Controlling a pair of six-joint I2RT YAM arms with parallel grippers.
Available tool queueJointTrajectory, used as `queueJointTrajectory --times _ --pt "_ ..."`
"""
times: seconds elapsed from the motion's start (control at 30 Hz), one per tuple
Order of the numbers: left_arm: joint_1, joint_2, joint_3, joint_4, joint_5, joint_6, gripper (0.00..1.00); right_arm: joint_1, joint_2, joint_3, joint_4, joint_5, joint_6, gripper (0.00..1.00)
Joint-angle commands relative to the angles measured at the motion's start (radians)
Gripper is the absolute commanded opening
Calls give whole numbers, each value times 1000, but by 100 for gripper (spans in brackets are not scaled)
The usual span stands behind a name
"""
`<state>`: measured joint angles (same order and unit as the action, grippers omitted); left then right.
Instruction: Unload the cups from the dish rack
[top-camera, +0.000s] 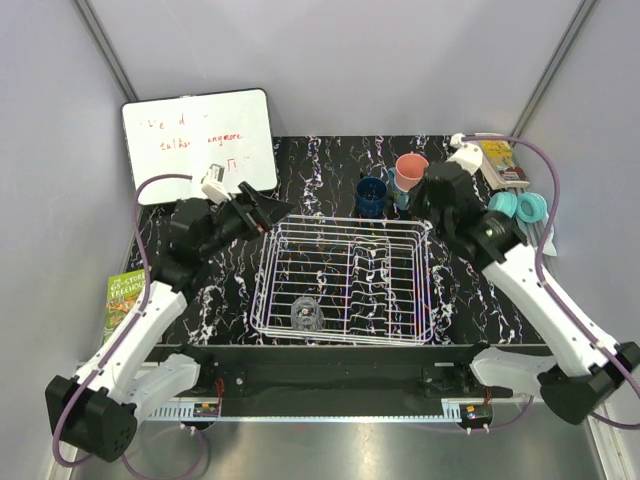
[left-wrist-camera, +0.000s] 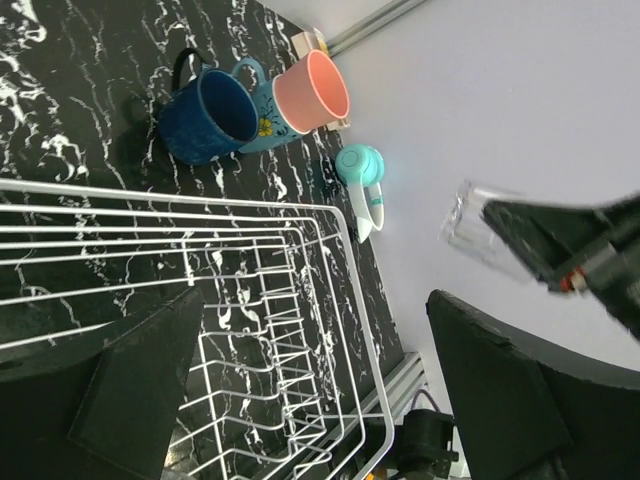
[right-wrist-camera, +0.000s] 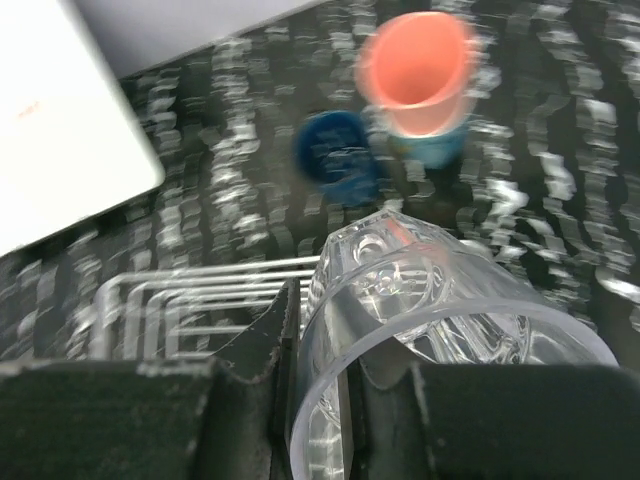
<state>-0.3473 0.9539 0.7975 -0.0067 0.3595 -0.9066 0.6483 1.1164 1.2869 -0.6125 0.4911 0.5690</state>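
The bare tabletop (right-wrist-camera: 545, 195) beside the teal mug is below my right gripper and to its right in the top view, so I will lower the glass that way and release it.
The white wire dish rack (top-camera: 345, 280) sits mid-table, with one clear glass (top-camera: 306, 315) in its near-left part. Behind the rack stand the dark blue cup (top-camera: 371, 195), the salmon-pink tumbler (top-camera: 410, 170) and the teal mug (left-wrist-camera: 255, 115). My right gripper (top-camera: 428, 200) hovers at the rack's far-right corner, next to these cups. It is shut on the wall of the second clear glass (right-wrist-camera: 440, 330), one finger inside the rim. My left gripper (top-camera: 265, 212) is open and empty above the rack's far-left corner. In the left wrist view the rack (left-wrist-camera: 250, 260) lies between its fingers.
A whiteboard (top-camera: 200, 135) leans at the back left. Teal tape rolls (top-camera: 520, 207) and a book (top-camera: 500, 160) lie at the right edge. A green book (top-camera: 125, 300) lies at the left. Bare table (left-wrist-camera: 362, 170) lies just right of the rack.
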Motion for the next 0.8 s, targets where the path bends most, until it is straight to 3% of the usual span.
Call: queueJointTrajectory --times 0.0,0.17,0.5,0.77 --pt "4 -53 -17 -42 -39 46 99 -145 135 123 -173 95 3 0" --pt "4 -84 -44 -91 -56 58 99 -336 256 173 -246 6 66 0" --pt "2 -89 -89 -118 -36 60 99 -481 535 236 -262 -170 84 0" --pt "2 -89 -121 -121 -25 61 98 -526 732 416 -262 -151 43 0"
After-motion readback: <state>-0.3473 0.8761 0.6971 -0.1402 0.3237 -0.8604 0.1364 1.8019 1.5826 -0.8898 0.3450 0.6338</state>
